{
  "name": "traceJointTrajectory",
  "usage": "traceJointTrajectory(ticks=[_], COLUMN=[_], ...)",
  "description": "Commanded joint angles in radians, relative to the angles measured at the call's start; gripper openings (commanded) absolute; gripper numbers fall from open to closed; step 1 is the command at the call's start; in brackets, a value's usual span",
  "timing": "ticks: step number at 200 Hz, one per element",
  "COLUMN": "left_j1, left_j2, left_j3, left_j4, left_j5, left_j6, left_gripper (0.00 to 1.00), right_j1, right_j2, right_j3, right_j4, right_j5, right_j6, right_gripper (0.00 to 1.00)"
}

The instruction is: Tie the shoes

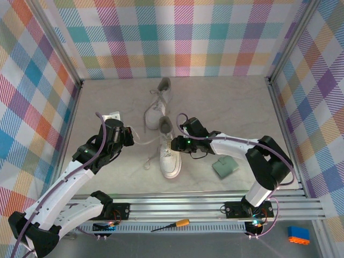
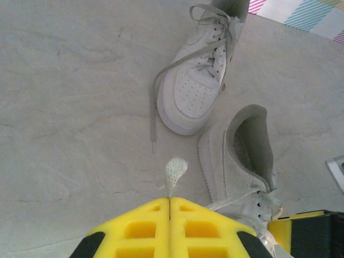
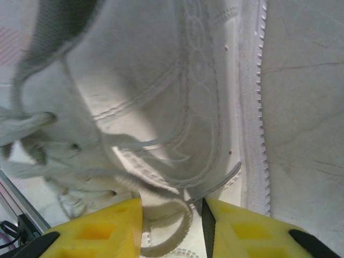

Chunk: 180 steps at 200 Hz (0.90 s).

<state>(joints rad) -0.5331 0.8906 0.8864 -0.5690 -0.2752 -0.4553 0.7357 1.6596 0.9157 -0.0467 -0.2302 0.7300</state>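
Next, my left gripper first swings over the near shoe's lacing, to release the held lace over that lacing.
The shoes are two white sneakers: one (image 1: pixel 158 102) lies farther back with loose laces, the other (image 1: pixel 169 153) nearer, toe toward me. My left gripper (image 1: pixel 130 137) is to the left of the near shoe, shut on a white lace end (image 2: pixel 174 171) that pokes out past its yellow fingertips (image 2: pixel 170 200). That lace (image 2: pixel 231 201) runs on to the near shoe (image 2: pixel 236 161); the far shoe (image 2: pixel 196 91) lies beyond. My right gripper (image 1: pixel 174 144) sits at the near shoe's lacing. Its jaws (image 3: pixel 172 207) stand apart, open, with a lace loop (image 3: pixel 177 226) lying between them against the shoe's side (image 3: pixel 161 80).
A small green square pad (image 1: pixel 224 167) lies right of the near shoe, under the right arm. A screwdriver (image 1: pixel 171 225) and a blue block (image 1: pixel 298 234) rest beyond the aluminium rail (image 1: pixel 204 204) at the front. Plaid walls (image 1: pixel 177 37) enclose the table.
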Motion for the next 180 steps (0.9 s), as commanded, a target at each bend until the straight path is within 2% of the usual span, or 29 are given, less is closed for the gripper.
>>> traceJointTrajectory(ticks=[1, 58, 84, 112, 145, 180], left_j1=[-0.013, -0.038, -0.093, -0.169, -0.253, -0.316], left_j2=[-0.018, -0.044, -0.054, -0.067, -0.103, -0.138], left_j3=[-0.003, 0.001, 0.005, -0.015, -0.05, -0.067], left_j4=[0.005, -0.025, -0.058, -0.066, -0.051, 0.024], left_j5=[-0.023, -0.048, -0.104, -0.157, -0.229, -0.22], left_j6=[0.007, 0.001, -0.014, -0.029, -0.039, 0.021], left_gripper=[0.0, 0.0, 0.0, 0.0, 0.0, 0.0], right_j1=[-0.004, -0.004, -0.004, -0.004, -0.004, -0.016], right_j2=[0.02, -0.126, -0.204, -0.229, -0.182, -0.102], right_j3=[0.005, 0.012, 0.062, 0.13, 0.226, 0.312], right_j4=[0.018, -0.066, -0.122, -0.135, -0.16, -0.151], right_j5=[-0.018, 0.051, 0.036, -0.034, -0.041, -0.05], right_j6=[0.022, -0.009, -0.041, -0.05, -0.042, 0.011], right_gripper=[0.29, 0.0, 0.0, 0.0, 0.0, 0.0])
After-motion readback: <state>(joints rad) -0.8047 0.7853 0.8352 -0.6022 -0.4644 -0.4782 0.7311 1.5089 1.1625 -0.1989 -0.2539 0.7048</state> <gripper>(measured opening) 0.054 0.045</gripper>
